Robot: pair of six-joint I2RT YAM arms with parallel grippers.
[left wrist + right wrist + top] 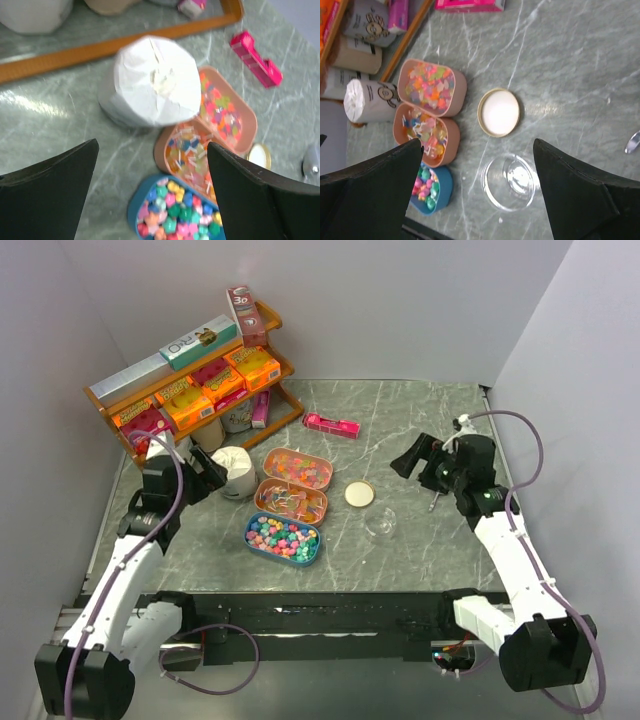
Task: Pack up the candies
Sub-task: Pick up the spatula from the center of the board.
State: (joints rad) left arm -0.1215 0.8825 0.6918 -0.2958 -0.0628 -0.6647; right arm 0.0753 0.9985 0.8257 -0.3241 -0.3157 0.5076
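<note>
The metal utensil's handle [435, 502] [633, 142] lies below my right gripper, to its right in the wrist view. The right gripper shifts over next, turns to the handle's slant and lowers astride it.
The candies fill three small trays in mid-table: bright star-shaped ones in a blue tray [283, 538] [180, 210] [426, 186], and wrapped and mixed ones in two peach trays [291, 501] [299, 469]. An empty clear glass jar [380, 525] [510, 181] stands to their right, with its round lid [359, 494] [499, 112] lying beside it. My left gripper [205, 472] [152, 145] hovers open above the table left of the trays, holding nothing. On the right, my right gripper [412, 458] [478, 142] hangs open over the jar and lid, also holding nothing.
A white paper-topped cup [235, 472] [152, 82] stands just left of the trays. Behind it, a wooden shelf [195, 380] holds orange and pink boxes. A pink packet [331, 425] lies at the back. A small metal utensil [434, 502] lies right of the jar.
</note>
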